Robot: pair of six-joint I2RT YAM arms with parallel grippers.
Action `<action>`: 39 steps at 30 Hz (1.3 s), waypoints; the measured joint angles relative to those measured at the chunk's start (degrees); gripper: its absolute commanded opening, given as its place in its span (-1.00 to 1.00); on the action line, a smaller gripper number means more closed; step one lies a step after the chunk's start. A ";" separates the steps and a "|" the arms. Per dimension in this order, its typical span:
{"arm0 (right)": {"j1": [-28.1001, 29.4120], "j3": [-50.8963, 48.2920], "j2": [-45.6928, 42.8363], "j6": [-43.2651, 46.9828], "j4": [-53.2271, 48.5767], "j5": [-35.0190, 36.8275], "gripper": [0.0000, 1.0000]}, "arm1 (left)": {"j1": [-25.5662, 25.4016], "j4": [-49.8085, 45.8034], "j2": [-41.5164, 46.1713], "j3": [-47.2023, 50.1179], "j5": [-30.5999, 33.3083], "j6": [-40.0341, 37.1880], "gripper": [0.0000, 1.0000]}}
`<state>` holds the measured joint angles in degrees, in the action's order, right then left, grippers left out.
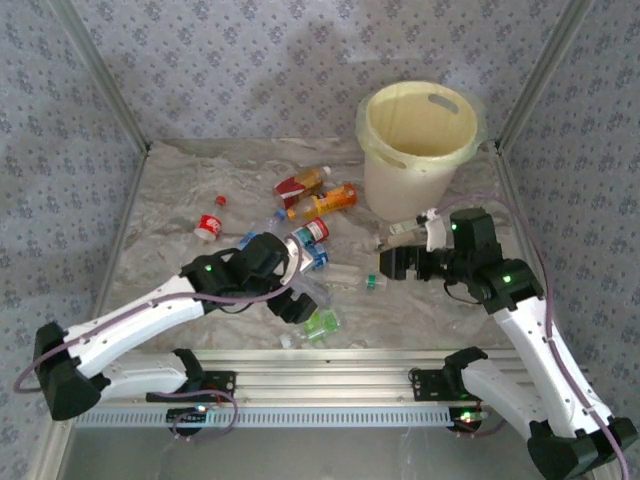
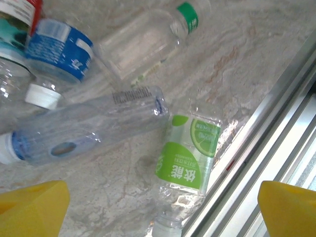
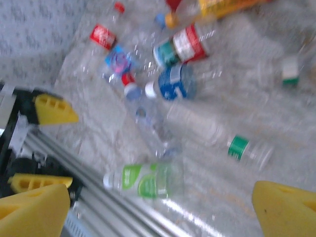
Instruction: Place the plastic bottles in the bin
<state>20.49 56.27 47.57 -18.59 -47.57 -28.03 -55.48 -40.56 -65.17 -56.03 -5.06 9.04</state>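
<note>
The bottle with the green label is below my left gripper, and its length runs between my open fingers. My left gripper will next lower them to either side of the bottle's green label [image 1: 322, 323] [image 2: 185, 163] and close.
The pale yellow bin [image 1: 420, 140] stands at the back right. Plastic bottles lie scattered in front of it: an orange one [image 1: 325, 202], a red-labelled one [image 1: 208, 226] and several clear ones. My left gripper [image 1: 300, 305] is open well above the table. Its yellow fingers [image 2: 29, 210] hover above a clear bottle with a green label [image 2: 185, 163] that lies by the front rail. A clear blue-capped bottle [image 2: 84, 128] lies beside it. My right gripper [image 1: 392, 264] is open and holds nothing. Its blurred view looks over the green-labelled bottle [image 3: 148, 180] and a green-banded clear bottle [image 3: 217, 136].
A metal rail [image 1: 330, 358] runs along the table's near edge, right beside the green-labelled bottle. Patterned walls and slanted frame posts [image 1: 100, 70] close in the sides and back. The left gripper's yellow fingers [image 3: 52, 108] appear in the right wrist view.
</note>
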 measured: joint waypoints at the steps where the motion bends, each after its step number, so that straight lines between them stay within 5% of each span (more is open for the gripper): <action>1: 0.83 -0.52 -0.42 -0.02 -1.36 -0.13 1.00 | -0.48 0.00 -1.22 0.02 0.02 0.09 0.97; 29: 3.08 -4.44 -4.83 -0.07 -3.58 -0.28 1.00 | -8.09 3.87 -21.97 2.38 1.38 -1.64 0.86; 39: 3.06 -4.44 -4.83 -0.07 -3.21 -0.22 1.00 | -9.57 4.20 -25.14 2.38 1.99 -2.34 0.51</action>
<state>23.55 51.83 42.74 -18.65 -50.78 -28.25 -65.06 -36.36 -90.30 -53.65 -3.07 6.70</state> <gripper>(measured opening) 0.999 0.803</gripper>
